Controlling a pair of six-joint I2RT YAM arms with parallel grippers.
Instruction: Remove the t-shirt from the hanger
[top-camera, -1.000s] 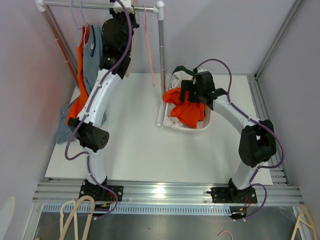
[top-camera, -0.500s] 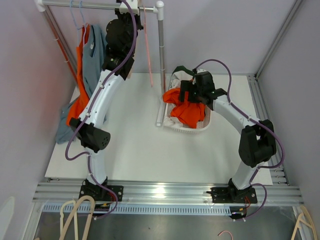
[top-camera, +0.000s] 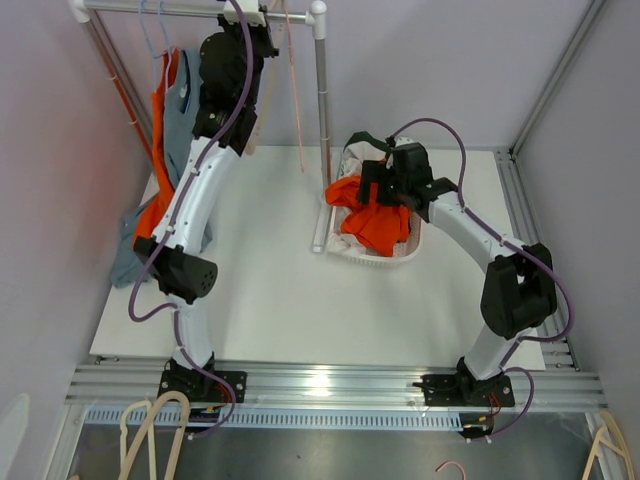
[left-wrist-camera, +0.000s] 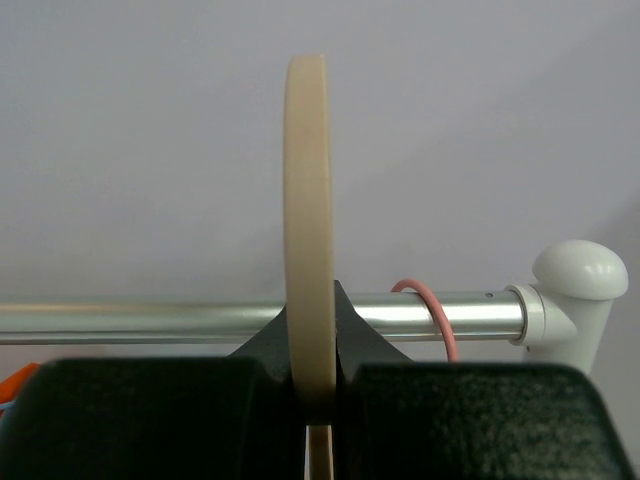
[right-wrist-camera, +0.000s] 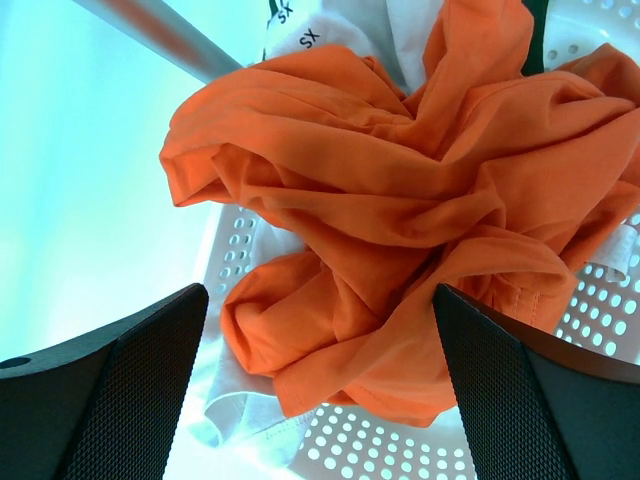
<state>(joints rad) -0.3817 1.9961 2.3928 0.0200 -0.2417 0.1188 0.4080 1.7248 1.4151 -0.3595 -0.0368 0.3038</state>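
My left gripper will next lower the cream hanger's hook over the bar beside the pink hanger, because the hook is above the rack's bar (top-camera: 190, 10).
My left gripper (top-camera: 243, 22) is raised to the rack's rail (top-camera: 190, 10) and is shut on the hook of a bare cream hanger (left-wrist-camera: 308, 200). In the left wrist view the hook stands upright between the pads (left-wrist-camera: 362, 340), in front of the rail (left-wrist-camera: 130, 322). A grey-blue t-shirt (top-camera: 187, 105) and an orange one (top-camera: 160, 120) hang at the rail's left end. My right gripper (top-camera: 385, 192) is open and empty just above an orange t-shirt (right-wrist-camera: 400, 200) crumpled in the white basket (right-wrist-camera: 420, 440).
An empty pink hanger (top-camera: 296, 95) hangs near the rail's right end, its hook (left-wrist-camera: 432, 305) beside the white end cap (left-wrist-camera: 575, 285). The rack's upright post (top-camera: 322, 130) stands against the basket (top-camera: 400, 258). More hangers (top-camera: 150, 440) lie below the table's near edge.
My left gripper has shifted up and slightly left at the rail with the cream hanger in it. The right arm has barely moved.
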